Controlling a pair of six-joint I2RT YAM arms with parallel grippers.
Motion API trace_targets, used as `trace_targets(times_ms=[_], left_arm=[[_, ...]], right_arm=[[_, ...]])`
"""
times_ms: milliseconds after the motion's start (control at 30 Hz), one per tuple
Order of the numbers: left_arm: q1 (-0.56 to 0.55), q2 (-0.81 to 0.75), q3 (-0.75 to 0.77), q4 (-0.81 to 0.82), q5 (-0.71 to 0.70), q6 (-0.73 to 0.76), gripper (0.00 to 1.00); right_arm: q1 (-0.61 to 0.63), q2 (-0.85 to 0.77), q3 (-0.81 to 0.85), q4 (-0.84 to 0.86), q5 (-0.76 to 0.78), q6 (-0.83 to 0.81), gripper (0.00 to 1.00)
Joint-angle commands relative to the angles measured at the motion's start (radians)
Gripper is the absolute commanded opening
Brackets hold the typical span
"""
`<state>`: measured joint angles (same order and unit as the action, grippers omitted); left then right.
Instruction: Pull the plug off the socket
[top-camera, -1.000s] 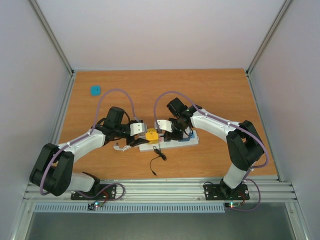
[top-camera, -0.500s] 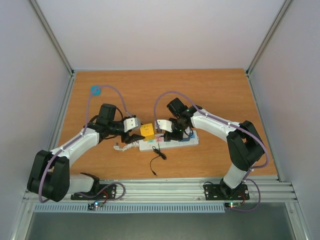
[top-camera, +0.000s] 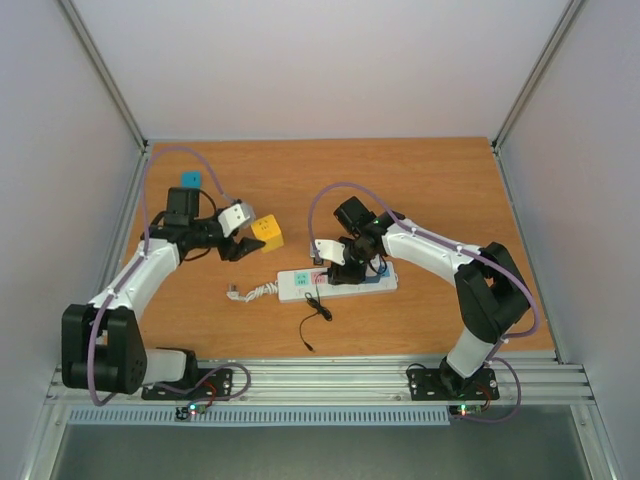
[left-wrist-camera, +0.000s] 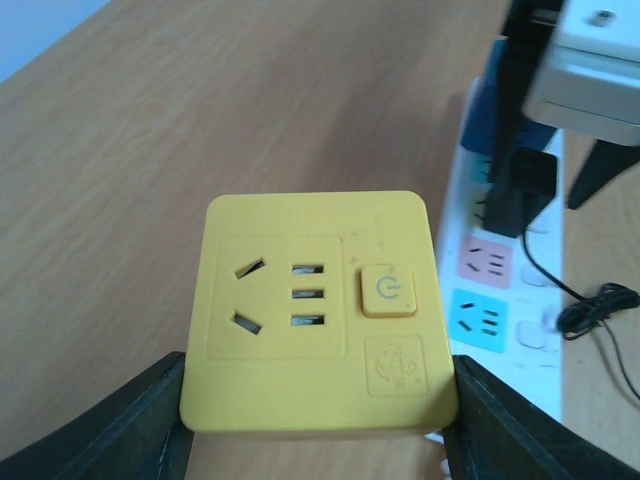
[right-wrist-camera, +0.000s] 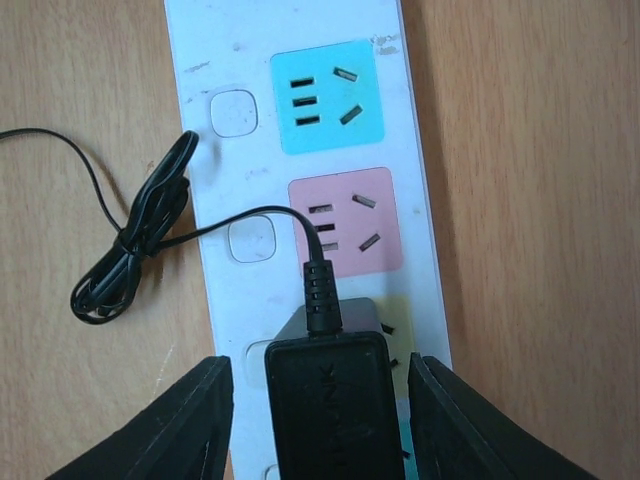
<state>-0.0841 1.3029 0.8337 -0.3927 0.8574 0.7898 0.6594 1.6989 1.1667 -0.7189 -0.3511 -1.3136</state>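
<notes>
The plug is off the socket, so next I will move my left gripper to the left in the top view and down beside the small blue object to let go.
My left gripper (top-camera: 250, 238) is shut on a yellow cube plug (top-camera: 266, 232) with outlet slots and a power button on its face (left-wrist-camera: 318, 310). It holds the plug clear of the socket, up and to the left. The socket, a long white power strip (top-camera: 300, 286) with pastel outlet faces, lies on the table. Its cyan and pink faces are bare (right-wrist-camera: 325, 95). My right gripper (top-camera: 343, 268) is open over the strip, its fingers (right-wrist-camera: 195, 420) either side of a black adapter (right-wrist-camera: 325, 400) plugged into it, with gaps on both sides.
The strip's coiled white cord (top-camera: 252, 291) ends to its left. A thin black cable (top-camera: 318, 312) trails from the adapter towards the near edge. A small blue object (top-camera: 190, 179) lies at the far left. Grey walls enclose the table.
My left gripper has pulled the yellow plug off the strip's left end and carried it left and towards the back. The right gripper has stayed over the strip.
</notes>
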Motion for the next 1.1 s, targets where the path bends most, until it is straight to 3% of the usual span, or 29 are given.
trace_targets(times_ms=[0, 533, 867, 1067], left_arm=[[0.04, 0.037, 0.11, -0.096, -0.061, 0.001, 0.18], [0.275, 0.258, 0.526, -0.507, -0.386, 0.186, 0.17], [0.318, 0.473, 0.812, -0.732, -0.615, 0.204, 0.19], [0.32, 0.562, 0.899, -0.756, -0.775, 0.188, 0.2]], right_arm=[[0.018, -0.031, -0.004, -0.014, 0.001, 0.032, 0.53], [0.019, -0.034, 0.054, -0.014, -0.037, 0.084, 0.98], [0.02, -0.036, 0.072, -0.009, -0.056, 0.094, 0.98], [0.02, -0.038, 0.088, -0.002, -0.073, 0.109, 0.99]])
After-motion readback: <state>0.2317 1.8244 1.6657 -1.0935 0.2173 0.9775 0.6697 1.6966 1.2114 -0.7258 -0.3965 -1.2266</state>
